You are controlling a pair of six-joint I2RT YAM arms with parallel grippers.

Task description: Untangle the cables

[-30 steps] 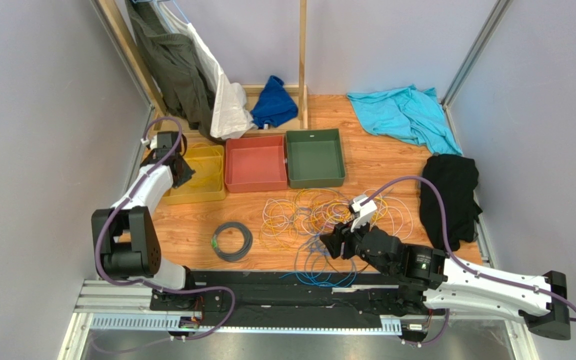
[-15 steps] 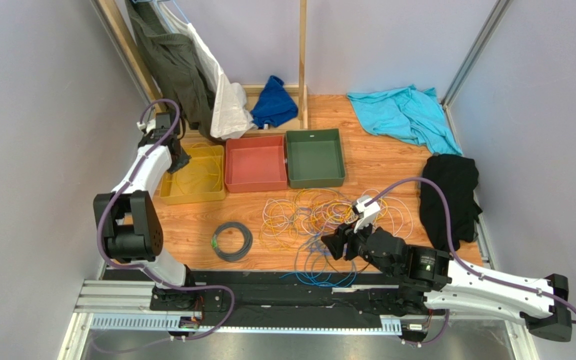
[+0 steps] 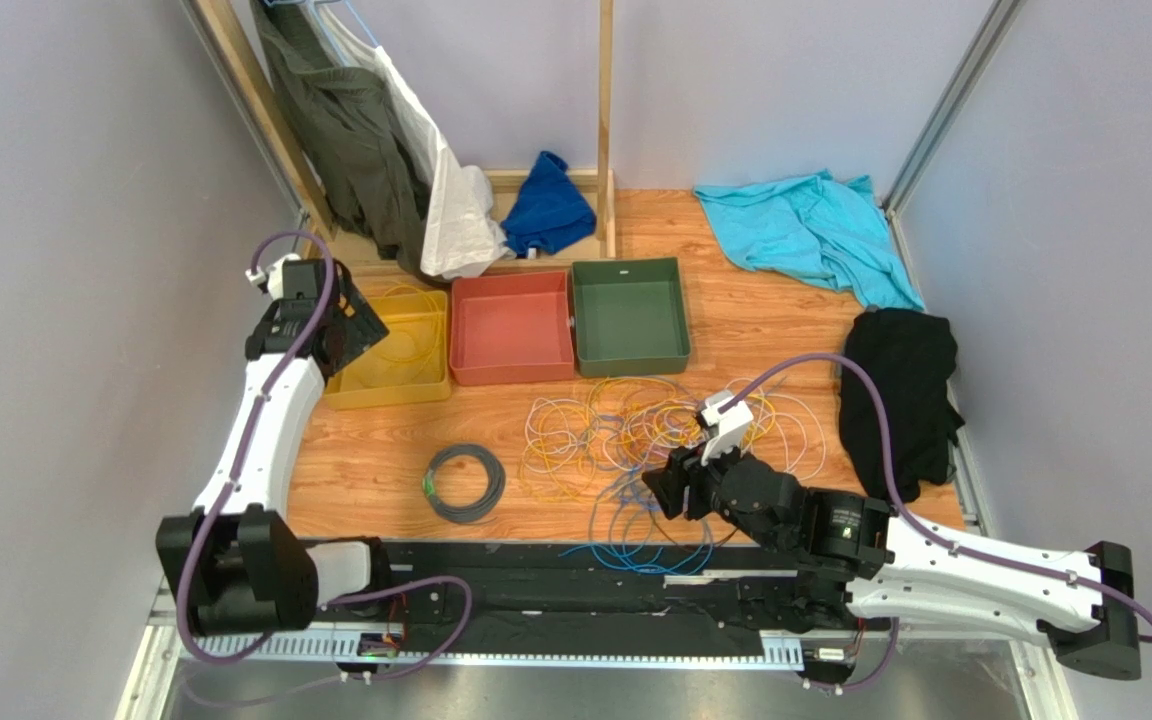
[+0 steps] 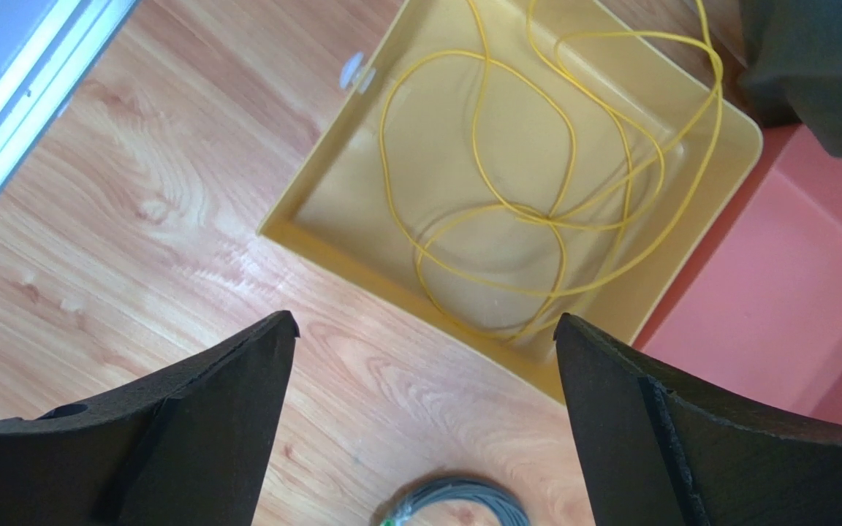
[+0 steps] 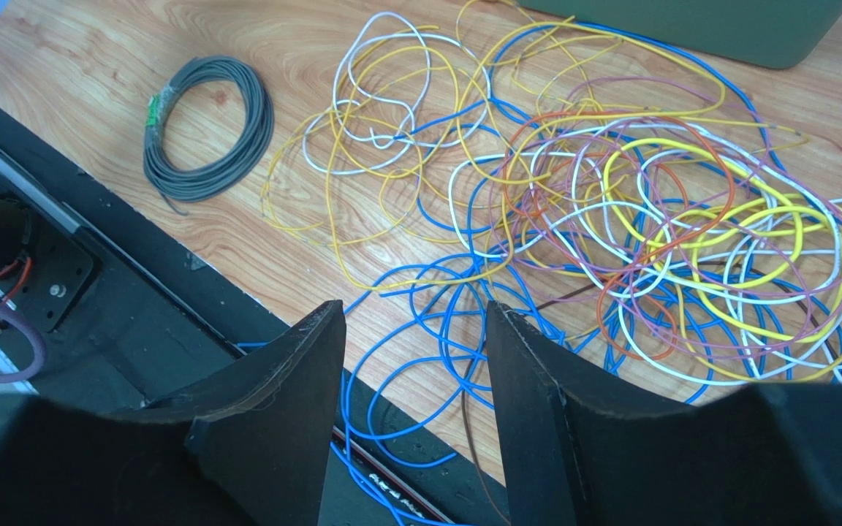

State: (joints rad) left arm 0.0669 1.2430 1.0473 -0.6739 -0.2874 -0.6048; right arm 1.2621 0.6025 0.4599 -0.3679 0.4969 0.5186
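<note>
My left gripper moves back, to the right in the top view and down onto the yellow loops nearest the dark coil (image 3: pixel 549 453) next, where fewer pieces of cable cross.
The cables (image 3: pixel 642 428) lie in a tangled heap of yellow, blue, white and orange loops mid-table, and they fill the right wrist view (image 5: pixel 634 219). A dark coil with a green tag (image 3: pixel 464 482) (image 5: pixel 206 126) rests apart to their left. One yellow cable (image 4: pixel 546 208) lies looped inside the yellow tray (image 4: pixel 316 241). My left gripper (image 4: pixel 423 329) hovers wide open above the tray's near-left edge (image 3: pixel 330 323), holding nothing. My right gripper (image 5: pixel 414 312) (image 3: pixel 665 488) stands partly open just above blue loops at the heap's near side, with nothing held between its jaws.
A red tray (image 3: pixel 512 327) and a green tray (image 3: pixel 629 315) sit right of the yellow one. Teal cloth (image 3: pixel 800 225), black cloth (image 3: pixel 905 390), blue cloth (image 3: pixel 549 203) and hanging garments (image 3: pixel 357 135) border the table. Some blue loops spill onto the black front rail (image 3: pixel 567 578).
My left gripper has gone from shut to wide open and lifted back and to the left from the yellow tray, where the yellow cable lies. The right arm has hardly moved.
</note>
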